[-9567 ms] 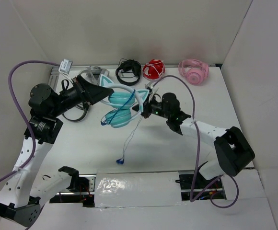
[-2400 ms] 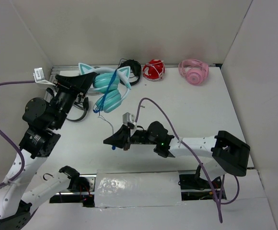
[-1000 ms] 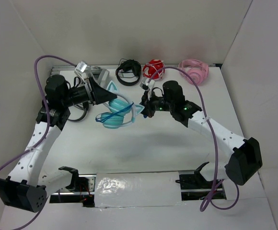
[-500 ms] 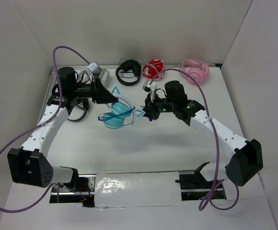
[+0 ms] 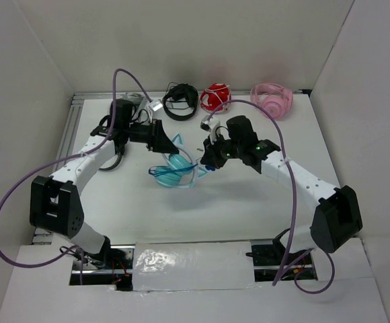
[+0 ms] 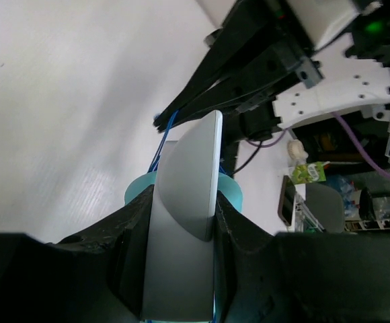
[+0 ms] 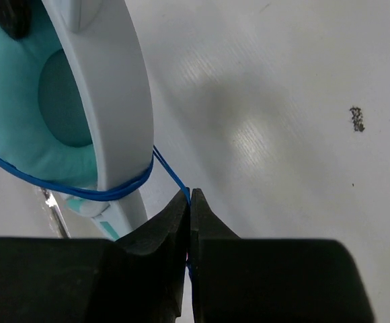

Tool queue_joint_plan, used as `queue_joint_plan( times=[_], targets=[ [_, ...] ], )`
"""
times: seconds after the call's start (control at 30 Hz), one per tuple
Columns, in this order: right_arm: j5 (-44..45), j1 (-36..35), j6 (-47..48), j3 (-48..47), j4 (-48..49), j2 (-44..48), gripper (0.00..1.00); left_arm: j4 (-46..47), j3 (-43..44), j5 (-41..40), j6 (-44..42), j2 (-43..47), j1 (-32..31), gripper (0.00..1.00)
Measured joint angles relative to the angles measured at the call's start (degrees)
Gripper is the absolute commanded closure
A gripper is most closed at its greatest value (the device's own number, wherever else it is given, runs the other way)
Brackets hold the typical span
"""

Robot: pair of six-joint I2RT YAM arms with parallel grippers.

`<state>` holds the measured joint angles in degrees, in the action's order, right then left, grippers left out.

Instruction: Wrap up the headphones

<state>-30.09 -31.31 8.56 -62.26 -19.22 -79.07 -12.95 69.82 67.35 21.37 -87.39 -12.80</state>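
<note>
My left gripper should bring the headphones down onto the bare tabletop below and let go of them, since the cable [image 7: 175,176] already goes around the teal cup and headband.
The teal cat-ear headphones [image 5: 173,168] hang just above the table's middle, tilted. My left gripper [image 5: 167,142] is shut on their pale headband [image 6: 185,202], with a teal cup showing behind it. My right gripper [image 5: 207,161] is shut on the thin dark-blue cable [image 7: 175,176] just right of the headphones. In the right wrist view the cable runs in loops round the white headband [image 7: 111,114] and teal cup [image 7: 27,114], then straight into my shut jaws [image 7: 190,202].
Along the back edge lie black headphones [image 5: 180,101], red headphones [image 5: 215,97] and pink headphones [image 5: 271,99]. Another dark headset [image 5: 111,158] lies at the left under my left arm. White walls close in both sides.
Over the earlier frames both arms turned the headphones and carried the cable round them. In the last half second the headphones moved slightly right and lower, and my left arm reached further in.
</note>
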Motion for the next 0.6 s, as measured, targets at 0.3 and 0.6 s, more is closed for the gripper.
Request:
queue_joint_plan(
  times=[0.3,0.6],
  targets=[
    [2.08,1.25,-8.55,0.02,0.0,-9.75,0.94,-4.24,1.44,-12.0,-1.68,-8.41,-5.05,1.0],
    [0.74,3.3,-18.95,-0.55,-0.59,-22.25,0.92,-4.85,1.42,-20.7,1.97,-13.86,-5.27,1.0]
  ],
)
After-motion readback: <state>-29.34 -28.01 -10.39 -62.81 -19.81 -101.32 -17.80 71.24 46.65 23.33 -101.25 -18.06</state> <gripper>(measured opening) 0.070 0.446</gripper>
